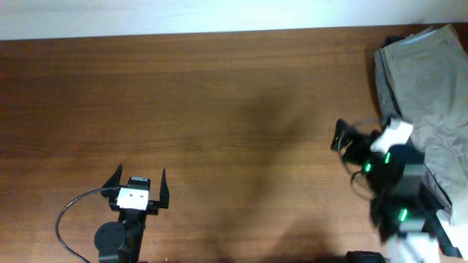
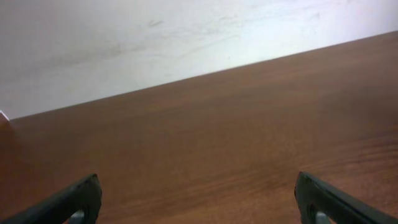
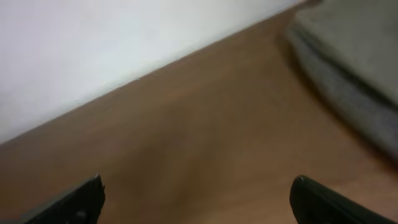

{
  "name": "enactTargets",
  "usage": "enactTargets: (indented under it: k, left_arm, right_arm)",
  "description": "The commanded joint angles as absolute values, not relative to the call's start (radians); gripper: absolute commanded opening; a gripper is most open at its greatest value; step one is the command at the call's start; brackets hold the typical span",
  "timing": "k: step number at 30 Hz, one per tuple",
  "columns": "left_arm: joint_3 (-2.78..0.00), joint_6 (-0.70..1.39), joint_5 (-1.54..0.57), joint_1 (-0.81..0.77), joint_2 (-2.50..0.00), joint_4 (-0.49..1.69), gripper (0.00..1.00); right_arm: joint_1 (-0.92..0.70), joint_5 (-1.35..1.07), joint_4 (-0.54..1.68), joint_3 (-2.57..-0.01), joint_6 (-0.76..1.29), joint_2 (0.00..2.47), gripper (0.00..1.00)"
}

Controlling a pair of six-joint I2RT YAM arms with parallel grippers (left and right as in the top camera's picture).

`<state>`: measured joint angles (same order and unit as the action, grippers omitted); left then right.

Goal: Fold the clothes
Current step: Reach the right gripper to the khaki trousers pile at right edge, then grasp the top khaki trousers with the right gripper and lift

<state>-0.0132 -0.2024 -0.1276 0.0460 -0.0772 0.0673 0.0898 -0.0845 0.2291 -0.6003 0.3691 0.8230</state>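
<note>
I will next move my right gripper outward and down over the clothes' far end, which lies flat and free by the table's back edge.
A pile of grey-beige clothes (image 1: 428, 80) lies at the table's far right, by the back edge. It also shows at the top right of the right wrist view (image 3: 354, 56). My right gripper (image 1: 351, 139) is open and empty, just left of the pile, above bare wood; its fingertips frame the table in the right wrist view (image 3: 198, 190). My left gripper (image 1: 139, 177) is open and empty at the front left, far from the clothes. In the left wrist view (image 2: 198, 193) it holds nothing.
The brown wooden table (image 1: 219, 109) runs to a white wall (image 2: 155, 37) at the back. A black cable (image 1: 73, 208) loops beside the left arm at the front left.
</note>
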Motion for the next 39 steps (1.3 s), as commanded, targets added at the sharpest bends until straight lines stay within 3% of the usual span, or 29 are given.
enactTargets:
  k: [1,5,7,17,19,24,34,35,36,37,39]
  left_arm:
    - [-0.009,-0.212,-0.126,0.042,-0.068,0.070,0.99]
    - [-0.009,-0.212,-0.126,0.042,-0.068,0.069,0.99]
    - [-0.009,-0.211,-0.126,0.042,-0.068,0.069,0.99]
    - [-0.009,-0.212,-0.126,0.042,-0.068,0.070,0.99]
    - [-0.009,-0.211,-0.126,0.042,-0.068,0.069,0.99]
    - [-0.009,-0.211,-0.126,0.042,-0.068,0.070,0.99]
    - [-0.009,-0.212,-0.126,0.042,-0.068,0.070,0.99]
    - [-0.009,-0.211,-0.126,0.042,-0.068,0.069,0.99]
    - [-0.009,-0.212,-0.126,0.042,-0.068,0.069,0.99]
    - [-0.009,-0.212,-0.126,0.042,-0.068,0.069,0.99]
    - [-0.009,-0.212,-0.126,0.042,-0.068,0.070,0.99]
  right_arm:
    - [0.190,-0.075,0.351,-0.979,0.120,1.145,0.99]
    - [0.321,0.090,0.634,-1.587,-0.003,1.636,0.99]
    - [0.321,0.202,0.633,-1.688,-0.051,1.749,0.99]
    - [0.324,0.266,0.341,-1.707,-0.147,2.175,0.99]
    - [0.328,0.258,0.334,-1.707,-0.153,2.197,1.00]
    - [0.385,0.142,0.335,-1.706,-0.153,2.220,0.89]
    - [0.393,0.026,0.354,-1.705,-0.154,2.269,0.90]
    - [0.394,0.035,0.350,-1.705,-0.154,2.287,0.84]
    - [0.394,0.038,0.338,-1.705,-0.153,2.290,0.66]
    - [0.394,0.038,0.319,-1.707,-0.153,2.289,0.57]
    - [0.394,0.039,0.322,-1.726,-0.153,2.288,0.57]
